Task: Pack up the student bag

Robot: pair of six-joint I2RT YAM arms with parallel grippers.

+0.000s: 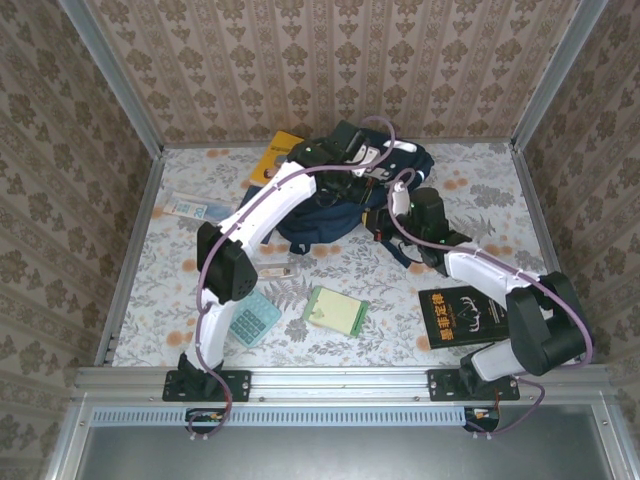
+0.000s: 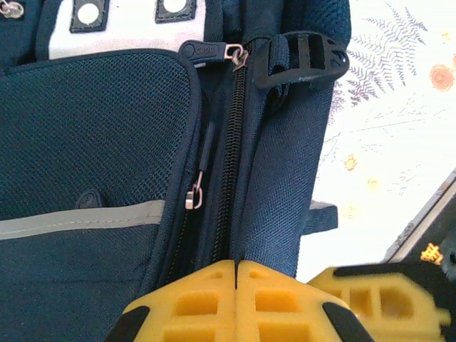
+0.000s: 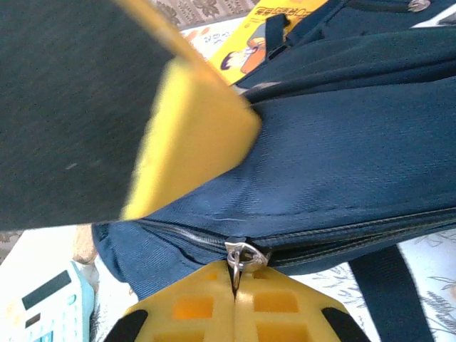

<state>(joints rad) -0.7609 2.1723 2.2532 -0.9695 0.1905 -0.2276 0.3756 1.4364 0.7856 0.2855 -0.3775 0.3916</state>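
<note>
I will next pull my right gripper back along the zipper toward the bag's end by the calculator (image 3: 130, 248) and then let go of the pull, because the zipper is still shut past its pull (image 3: 243, 255).
The student bag (image 1: 318, 212) is a dark navy backpack lying at the back middle of the table. My left gripper (image 2: 236, 268) is shut, its yellow fingertips pinching the bag's fabric (image 2: 278, 192) right beside the long main zipper (image 2: 231, 157). In the top view the left gripper (image 1: 365, 188) sits on the bag's right side. My right gripper (image 3: 235, 276) is shut on the metal zipper pull (image 3: 243, 255) of that zipper, close beside the left gripper's yellow finger (image 3: 192, 135). Seen from above, the right gripper (image 1: 383, 222) is at the bag's front edge.
A yellow book (image 1: 279, 156) lies partly under the bag at the back. In front of it are a black book (image 1: 462, 316), a green notebook (image 1: 336, 310), a pale blue calculator (image 1: 254, 319), a small white item (image 1: 278, 272) and a flat packet (image 1: 196, 210).
</note>
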